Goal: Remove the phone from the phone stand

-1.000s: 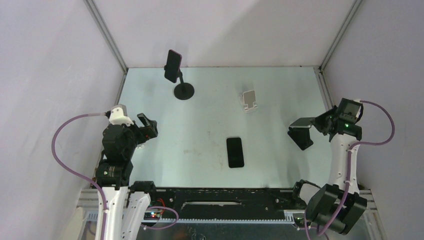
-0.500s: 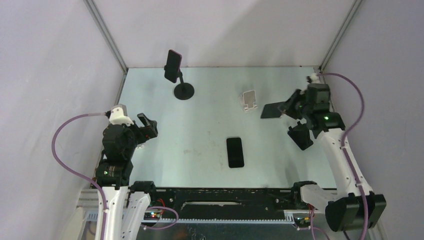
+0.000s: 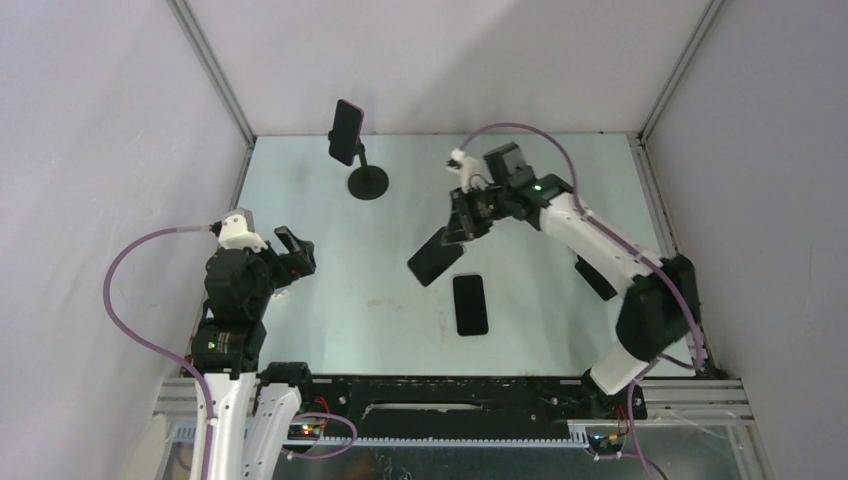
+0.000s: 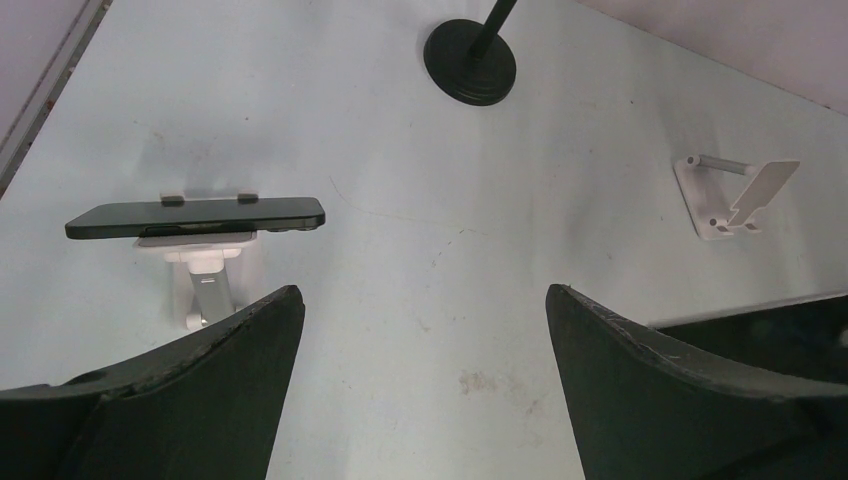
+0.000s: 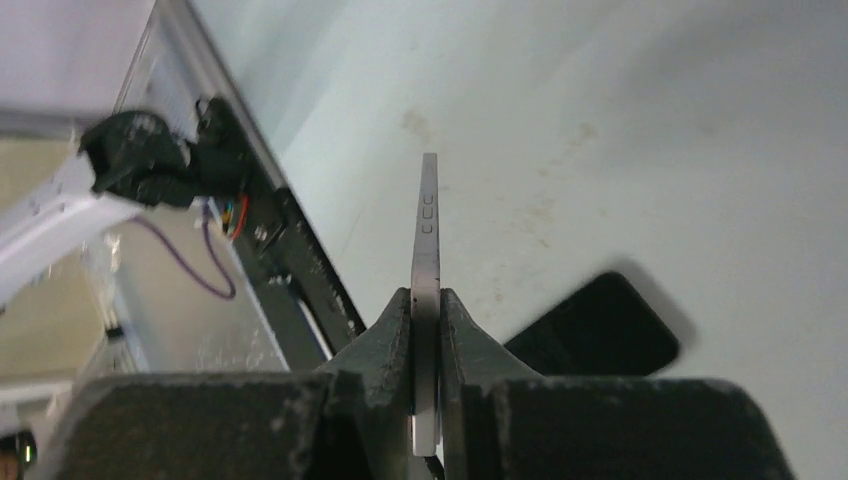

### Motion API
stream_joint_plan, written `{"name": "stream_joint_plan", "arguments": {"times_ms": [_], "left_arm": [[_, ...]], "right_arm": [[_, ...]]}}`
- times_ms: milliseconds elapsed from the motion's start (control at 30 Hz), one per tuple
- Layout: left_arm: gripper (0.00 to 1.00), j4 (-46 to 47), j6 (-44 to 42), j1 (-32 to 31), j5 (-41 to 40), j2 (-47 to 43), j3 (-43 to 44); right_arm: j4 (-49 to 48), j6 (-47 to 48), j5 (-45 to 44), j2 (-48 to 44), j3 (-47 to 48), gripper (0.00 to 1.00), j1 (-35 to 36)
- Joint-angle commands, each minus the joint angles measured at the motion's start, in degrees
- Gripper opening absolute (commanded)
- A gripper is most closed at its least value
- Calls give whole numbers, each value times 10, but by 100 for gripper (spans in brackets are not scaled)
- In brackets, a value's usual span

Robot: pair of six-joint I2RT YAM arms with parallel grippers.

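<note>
My right gripper should turn next, move down and back, and release the phone on bare tabletop (image 3: 421, 313) (image 5: 482, 282) beside the second phone, since that tabletop is below and back from it.
My right gripper (image 3: 462, 225) is shut on a black phone (image 3: 435, 257) and holds it tilted over the middle of the table. In the right wrist view this phone (image 5: 428, 230) stands edge-on between the shut fingers (image 5: 395, 330). A second black phone (image 3: 470, 304) lies flat just right of it and also shows in the right wrist view (image 5: 590, 325). A third phone (image 3: 346, 131) sits on a black pole stand (image 3: 368, 183) at the back. My left gripper (image 4: 425, 300) is open and empty; ahead of it a phone (image 4: 195, 216) rests on a white stand (image 4: 203, 275).
An empty white stand (image 4: 735, 195) stands right of centre. An empty black phone stand stands at the table's right side. Grey walls close in the table on three sides. The black rail (image 3: 450, 395) runs along the near edge.
My right arm has swung from the right side across to the middle of the table, carrying the phone with it. The left arm has not moved.
</note>
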State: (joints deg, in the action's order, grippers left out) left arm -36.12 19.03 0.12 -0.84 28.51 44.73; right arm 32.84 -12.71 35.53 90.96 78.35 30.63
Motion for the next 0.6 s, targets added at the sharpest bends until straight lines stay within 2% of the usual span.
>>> {"name": "stream_joint_plan", "arguments": {"times_ms": [0,167,267,367,567], "left_arm": [[98,16,-6,-3,4,2,0],[98,14,-6,-3,4,4,1],[98,13,-6,-3,2,2,1],[98,14,-6,-3,1,3,-1],[98,15,-7,-3,4,9,1]], "right_arm": [[99,149,148,100,103,0,47],[292,308,160,240,286,0,109],[393,348,140,320,361,0,131],[427,380,146,355,415,0,137],[444,412,146,382,415,3,144]]}}
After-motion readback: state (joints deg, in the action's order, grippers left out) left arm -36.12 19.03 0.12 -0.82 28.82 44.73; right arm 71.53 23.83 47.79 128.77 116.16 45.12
